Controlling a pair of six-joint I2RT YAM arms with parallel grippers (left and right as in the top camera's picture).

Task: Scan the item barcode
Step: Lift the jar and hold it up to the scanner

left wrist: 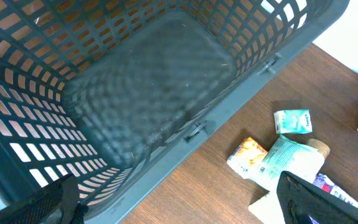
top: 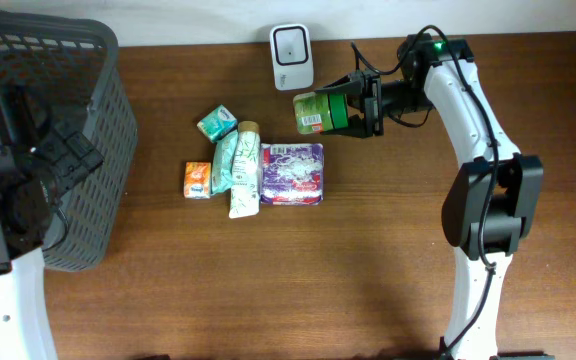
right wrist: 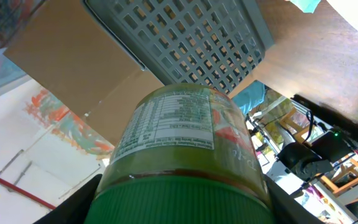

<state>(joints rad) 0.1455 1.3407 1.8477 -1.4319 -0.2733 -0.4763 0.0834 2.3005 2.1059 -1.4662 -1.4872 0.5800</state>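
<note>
My right gripper turns the jar outward over the white scanner next. Then it lowers the jar far to the right in the overhead view, where the table lies bare [top: 552, 122].
My right gripper [top: 346, 108] is shut on a green-lidded jar [top: 314, 112], holding it on its side above the table, just below and to the right of the white scanner [top: 292, 57]. In the right wrist view the jar [right wrist: 185, 137] fills the space between my fingers [right wrist: 73, 208], lid nearest the camera and printed label facing up. My left gripper [left wrist: 179, 214] stands open over the near rim of the grey basket [left wrist: 166, 81] with nothing between its fingers [left wrist: 309, 199].
A cluster lies mid-table: a teal packet [top: 216, 122], an orange packet [top: 197, 179], a pale green pouch [top: 238, 165] and a purple pack [top: 291, 173]. The grey basket [top: 93, 150] stands at the left edge.
</note>
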